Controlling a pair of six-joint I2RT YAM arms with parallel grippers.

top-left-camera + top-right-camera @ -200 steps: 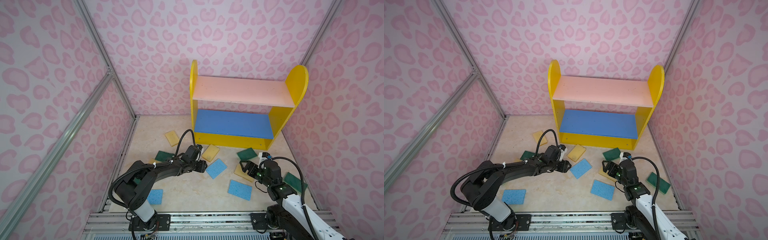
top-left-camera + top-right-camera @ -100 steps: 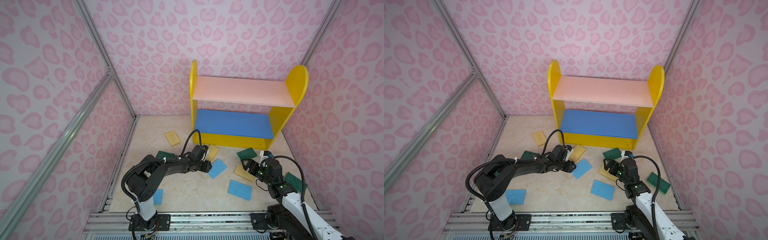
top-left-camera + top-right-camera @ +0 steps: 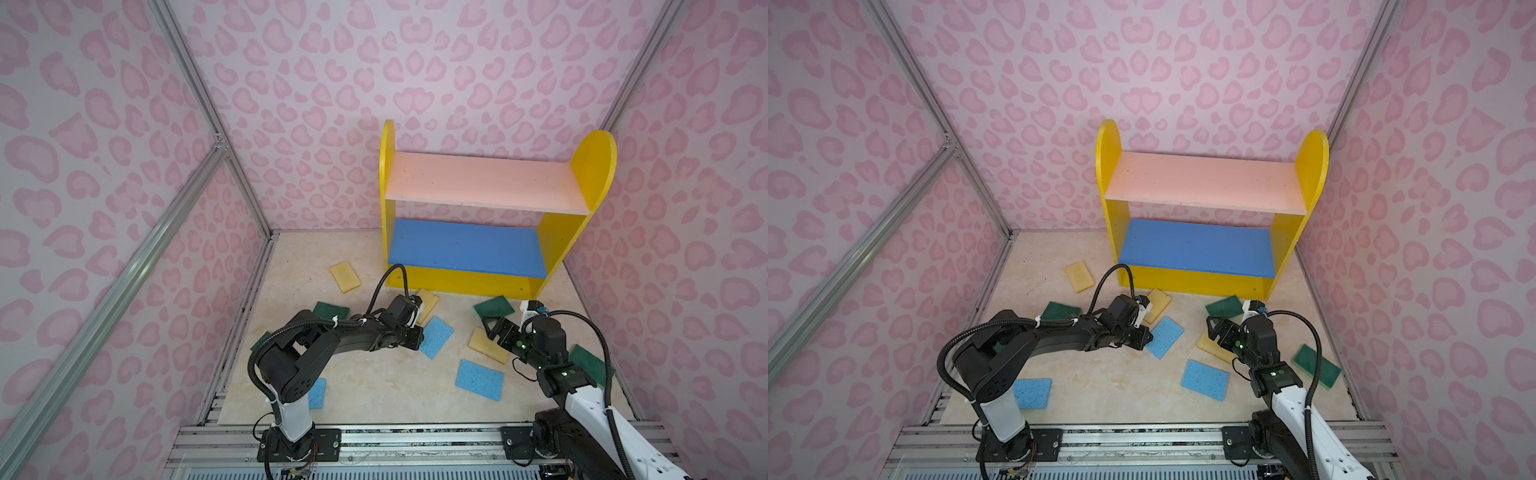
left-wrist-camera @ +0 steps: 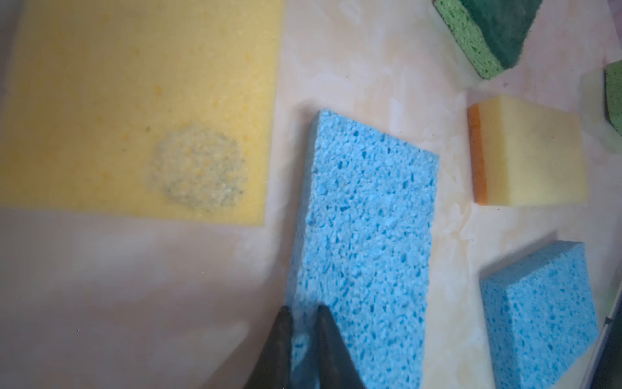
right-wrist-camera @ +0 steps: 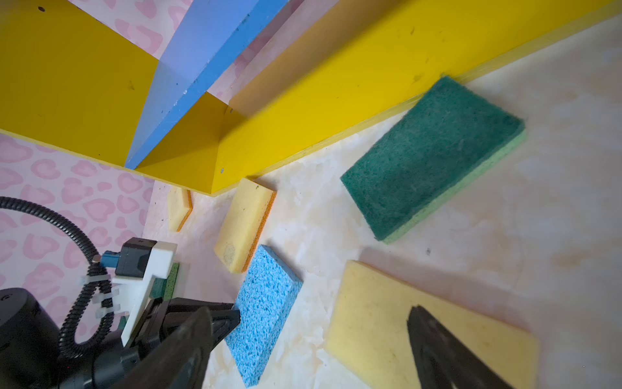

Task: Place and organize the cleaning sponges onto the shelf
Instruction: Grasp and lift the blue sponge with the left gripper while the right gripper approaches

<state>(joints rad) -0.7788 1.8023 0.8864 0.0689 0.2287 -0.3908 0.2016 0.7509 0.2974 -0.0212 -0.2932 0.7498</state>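
Observation:
The robot's right gripper needs to rise and move toward the left gripper, onto the light blue sponge's opposite edge, because the left gripper leaves that edge bare.
My left gripper (image 4: 304,321) is shut on the near edge of a light blue sponge (image 4: 367,219); in both top views this sponge (image 3: 437,336) (image 3: 1165,336) lies mid-floor with the gripper (image 3: 415,338) at its left end. My right gripper (image 5: 309,311) stands open, low over a pale yellow sponge (image 5: 380,323) (image 3: 487,345), one finger above it and the other off its end, holding nothing. The shelf (image 3: 595,166) (image 3: 1313,166) stands at the back with bare pink and blue boards.
On the floor lie more sponges: yellow ones (image 3: 345,276) (image 3: 430,301), green ones (image 3: 330,309) (image 3: 494,306) (image 3: 590,365), blue ones (image 3: 480,379) (image 3: 318,392). Pink patterned walls close in on three sides. The shelf's yellow base (image 5: 303,111) is just beyond the right gripper.
My left gripper has moved right to the blue sponge and shut on its edge. The right gripper has stayed open and has hardly moved.

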